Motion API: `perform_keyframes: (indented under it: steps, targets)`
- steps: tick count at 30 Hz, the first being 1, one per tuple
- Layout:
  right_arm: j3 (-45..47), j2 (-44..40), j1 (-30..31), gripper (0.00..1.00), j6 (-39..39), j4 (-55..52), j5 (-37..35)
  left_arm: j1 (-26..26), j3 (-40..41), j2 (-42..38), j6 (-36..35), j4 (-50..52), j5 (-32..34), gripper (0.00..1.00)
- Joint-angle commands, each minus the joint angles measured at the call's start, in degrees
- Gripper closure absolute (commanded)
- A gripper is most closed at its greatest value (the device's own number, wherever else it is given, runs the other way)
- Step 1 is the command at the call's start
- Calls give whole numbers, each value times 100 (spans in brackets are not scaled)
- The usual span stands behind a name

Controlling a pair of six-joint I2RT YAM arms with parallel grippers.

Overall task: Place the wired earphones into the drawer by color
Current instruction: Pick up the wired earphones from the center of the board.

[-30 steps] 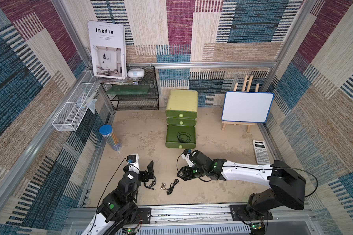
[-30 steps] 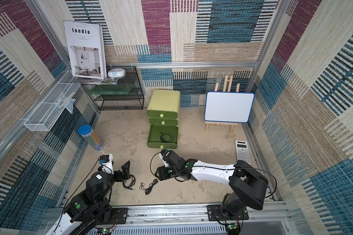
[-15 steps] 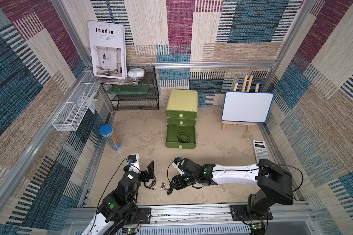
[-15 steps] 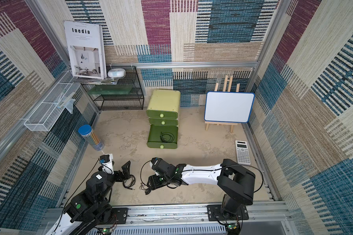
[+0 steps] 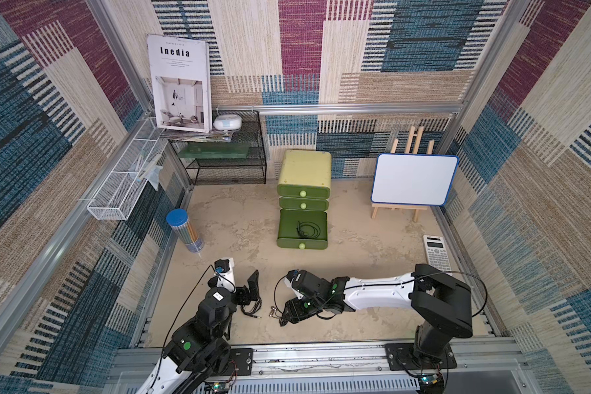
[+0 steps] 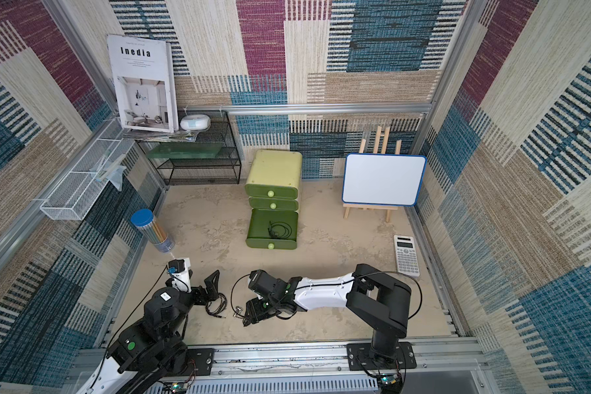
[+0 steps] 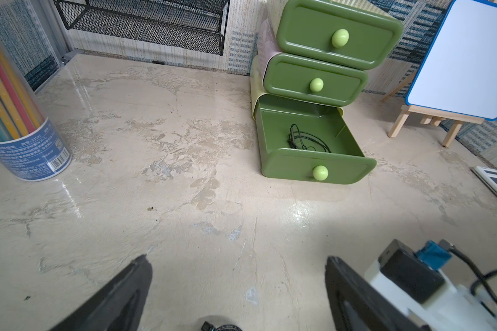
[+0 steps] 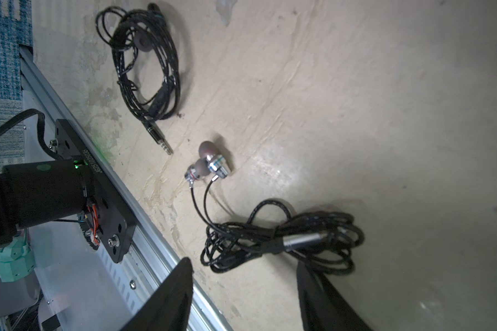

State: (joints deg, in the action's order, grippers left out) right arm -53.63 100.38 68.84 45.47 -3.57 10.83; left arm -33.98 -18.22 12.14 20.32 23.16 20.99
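I will lower my open right gripper next onto the middle of the earphone bundle (image 8: 280,241) with silver earbuds, because its fingers are apart and the coil is just ahead.
A green drawer unit (image 5: 303,194) (image 6: 273,191) stands at the back; its bottom drawer (image 7: 316,169) is pulled out and holds black wired earphones (image 5: 307,229) (image 7: 304,140). Two more black earphone bundles lie near the front edge. One bundle (image 5: 251,306) (image 8: 147,66) lies just beside my open left gripper (image 5: 248,293) (image 7: 236,258), apart from it. The other bundle (image 8: 281,238), with silver earbuds (image 8: 210,166) (image 5: 273,309), sits just ahead of my right gripper (image 5: 287,312) (image 8: 241,266). That gripper is open and low over the floor, and its fingers (image 8: 172,286) touch nothing.
A tube of coloured pencils (image 5: 184,230) stands at the left. A whiteboard on an easel (image 5: 413,184) and a calculator (image 5: 437,252) are at the right, a black wire shelf (image 5: 226,160) at the back. The metal front rail (image 8: 144,229) runs close beside the right gripper.
My right arm has swung from the middle of the floor toward the front left, down to the bundle with silver earbuds. The left arm has not moved.
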Motion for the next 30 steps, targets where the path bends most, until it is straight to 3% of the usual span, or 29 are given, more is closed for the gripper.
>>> perform_keyframes:
  steps: [1, 16, 24, 30]
  targets:
    - [-90, 64, 4, 38, -94, -98, -187, 5, -8, -2, -72, -115, -34, 2]
    - [-696, 518, 3, 42, -464, -700, -971, 6, -19, -10, -72, -105, -34, 2]
    - [-773, 643, 4, 51, -521, -836, -1065, 5, -23, -45, -63, -67, 13, 2]
    - [-838, 717, 29, 63, -565, -955, -1095, 5, -16, -106, -54, -39, 36, 2]
